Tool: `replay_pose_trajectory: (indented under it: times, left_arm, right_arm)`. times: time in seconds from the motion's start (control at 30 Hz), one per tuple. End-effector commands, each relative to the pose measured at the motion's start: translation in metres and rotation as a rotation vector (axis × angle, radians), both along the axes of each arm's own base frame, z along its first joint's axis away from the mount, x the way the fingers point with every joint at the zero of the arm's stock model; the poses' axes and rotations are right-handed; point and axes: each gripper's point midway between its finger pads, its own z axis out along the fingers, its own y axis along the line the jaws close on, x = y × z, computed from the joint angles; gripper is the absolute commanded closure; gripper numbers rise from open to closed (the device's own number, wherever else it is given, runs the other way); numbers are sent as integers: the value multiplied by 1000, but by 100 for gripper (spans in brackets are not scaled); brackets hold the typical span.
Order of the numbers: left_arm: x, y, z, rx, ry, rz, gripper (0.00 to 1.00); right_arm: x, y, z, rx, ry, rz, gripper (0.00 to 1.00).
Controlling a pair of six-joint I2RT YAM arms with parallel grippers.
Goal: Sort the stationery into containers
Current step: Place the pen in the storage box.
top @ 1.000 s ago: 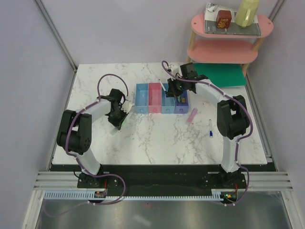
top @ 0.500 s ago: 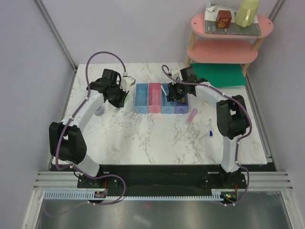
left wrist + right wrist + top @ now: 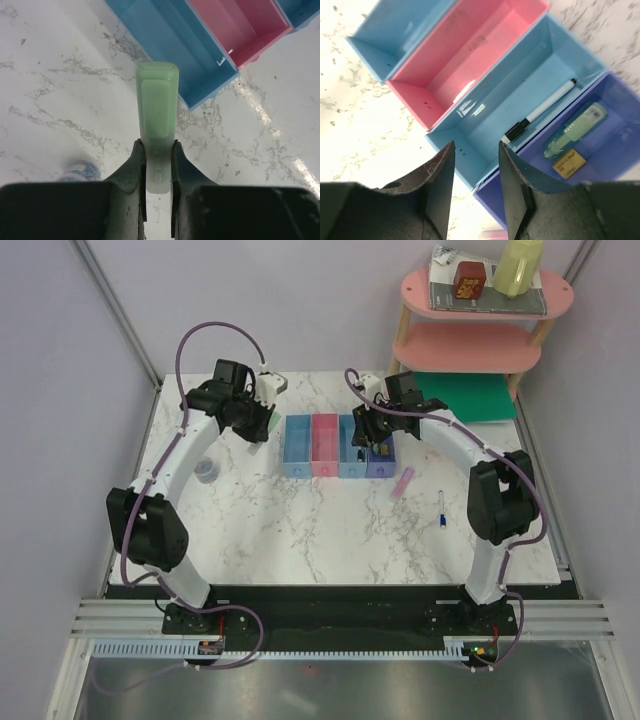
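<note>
The left gripper will next move the stick to the right in the top view, over the empty light blue bin, and let go of the stick.
My left gripper [image 3: 157, 150] is shut on a pale green stick [image 3: 156, 100] and holds it above the marble, just short of the left light blue bin [image 3: 175, 45]. It hangs left of the bin row [image 3: 297, 462] in the top view. My right gripper [image 3: 476, 150] is open and empty over the third bin [image 3: 520, 85], where a white pen with a black cap [image 3: 547, 107] lies. The purple bin [image 3: 615, 135] holds another pale green stick [image 3: 575, 131]. The pink bin [image 3: 470, 55] is bare. On the table lie a pink stick [image 3: 402, 483], a blue-and-white pen [image 3: 441, 510] and a grey-purple roll [image 3: 205, 471].
At the back right a pink tiered shelf [image 3: 480, 340] carries a red box [image 3: 468, 280] and a yellow bottle [image 3: 518, 265]. A flat green board [image 3: 465, 397] lies beside its foot. Frame posts and walls edge the marble table [image 3: 300, 530].
The left arm lifted the green stick off the table and carried it back toward the bins. The right gripper opened and the pen now lies in the third bin.
</note>
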Motion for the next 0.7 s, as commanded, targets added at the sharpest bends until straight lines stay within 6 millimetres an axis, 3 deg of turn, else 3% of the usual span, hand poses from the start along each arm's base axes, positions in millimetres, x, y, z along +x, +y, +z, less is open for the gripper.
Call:
replay_pose_trajectory:
  times: [0.0,0.07,0.23,0.4,0.67]
  left_arm:
    - [14,-33,-5,-118,72,-7,98]
    - [22,-44,-4,-161,79,-20,98]
    - [50,-68,-33,-237,153,-14,98]
    - [72,-83,-43,-271,170,-12,98]
    - [83,-99,-65,-297,202,-23,98]
  right_arm:
    - [-4,-5,60,25,-144,10,52]
    - [-9,-11,71,14,-177,5,52]
    - [-24,-28,90,-21,-241,-13,50]
    - [-46,-54,79,-124,-228,1,48]
    - [-71,-104,64,-175,-167,-50,48]
